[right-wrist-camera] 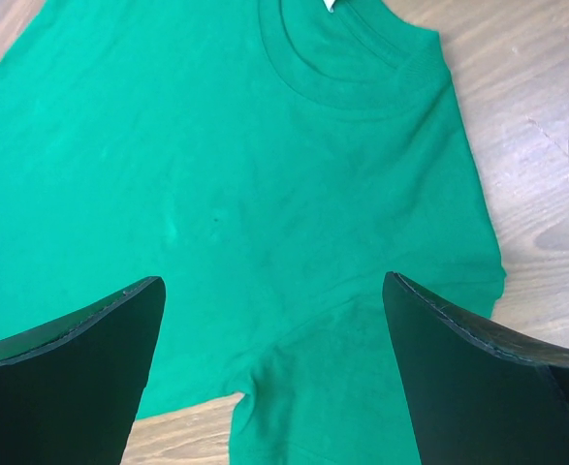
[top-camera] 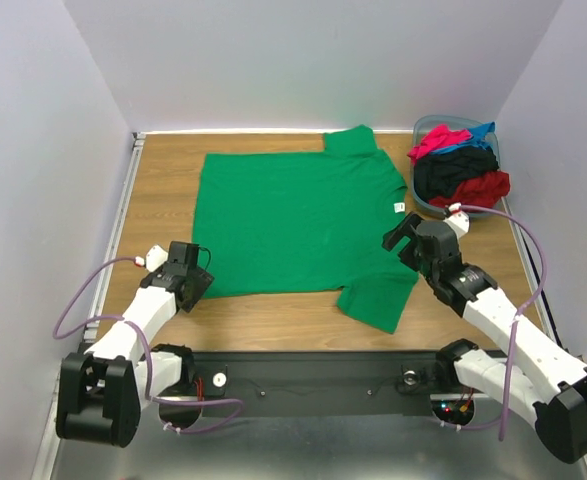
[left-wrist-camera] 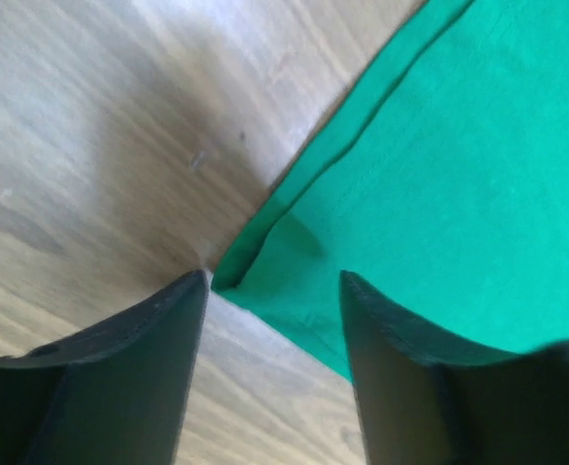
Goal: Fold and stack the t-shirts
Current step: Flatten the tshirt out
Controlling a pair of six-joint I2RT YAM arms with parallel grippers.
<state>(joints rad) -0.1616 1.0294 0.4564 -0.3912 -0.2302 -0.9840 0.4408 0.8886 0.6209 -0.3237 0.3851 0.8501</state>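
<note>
The near sleeve sticks out past the shirt's straight near side, so I will bring my right gripper back and down onto the near sleeve's collar-side end corner (top-camera: 391, 327).
A bright green t-shirt (top-camera: 293, 220) lies spread flat on the wooden table, collar to the right, hem to the left. My left gripper (top-camera: 201, 283) is open at the shirt's near left hem corner (left-wrist-camera: 228, 274), which lies between its fingers. My right gripper (top-camera: 398, 240) is open above the near sleeve (right-wrist-camera: 362, 387), nothing held. The shirt's collar (right-wrist-camera: 347, 68) shows at the top of the right wrist view. Pink-red, blue, black and red shirts (top-camera: 458, 165) lie piled in the bin.
A grey-blue plastic bin (top-camera: 422, 203) stands at the back right corner of the table. Bare wood (top-camera: 163, 190) lies left of the shirt and along the near edge. White walls close in on three sides.
</note>
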